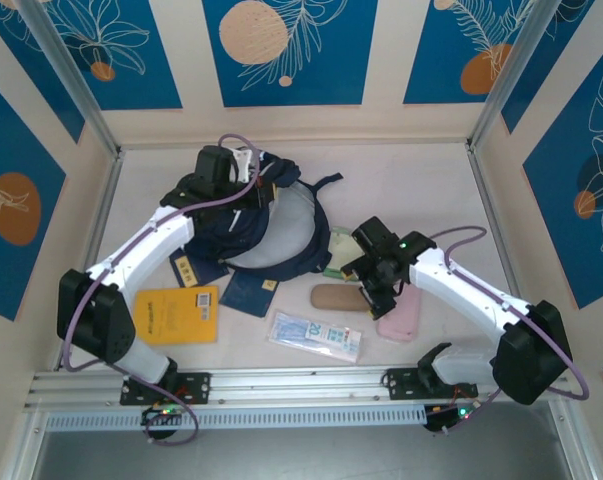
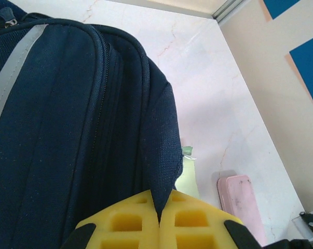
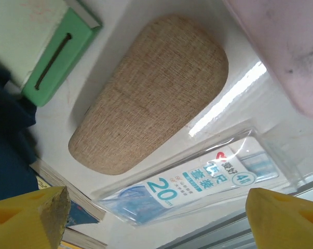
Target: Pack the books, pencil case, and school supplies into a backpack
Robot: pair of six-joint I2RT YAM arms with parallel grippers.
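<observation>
My right gripper turns next and lowers its open fingers astride the glasses case's body (image 1: 343, 297) (image 3: 151, 94), as the tan woven glasses case lies below, at an angle to them.
The navy blue backpack (image 1: 266, 225) (image 2: 68, 129) lies at the middle back of the table. My left gripper (image 1: 249, 172) (image 2: 159, 202) is shut on a fold of the backpack's fabric at its top edge. My right gripper (image 1: 369, 290) (image 3: 156, 218) hangs open over the tan woven glasses case (image 1: 339, 298) (image 3: 151, 93), with nothing between its yellow fingers (image 3: 29, 215). A clear packet with blue print (image 1: 316, 337) (image 3: 198, 181) lies just in front of the case. An orange-yellow book (image 1: 176, 315) and navy books (image 1: 251, 292) lie at the front left.
A pink case (image 1: 399, 315) (image 2: 242, 202) (image 3: 286, 46) rests right of the tan one. A pale green pad (image 1: 338, 255) (image 2: 187, 176) (image 3: 47, 46) sits beside the backpack's right edge. A metal rail (image 1: 301, 385) borders the table's near edge.
</observation>
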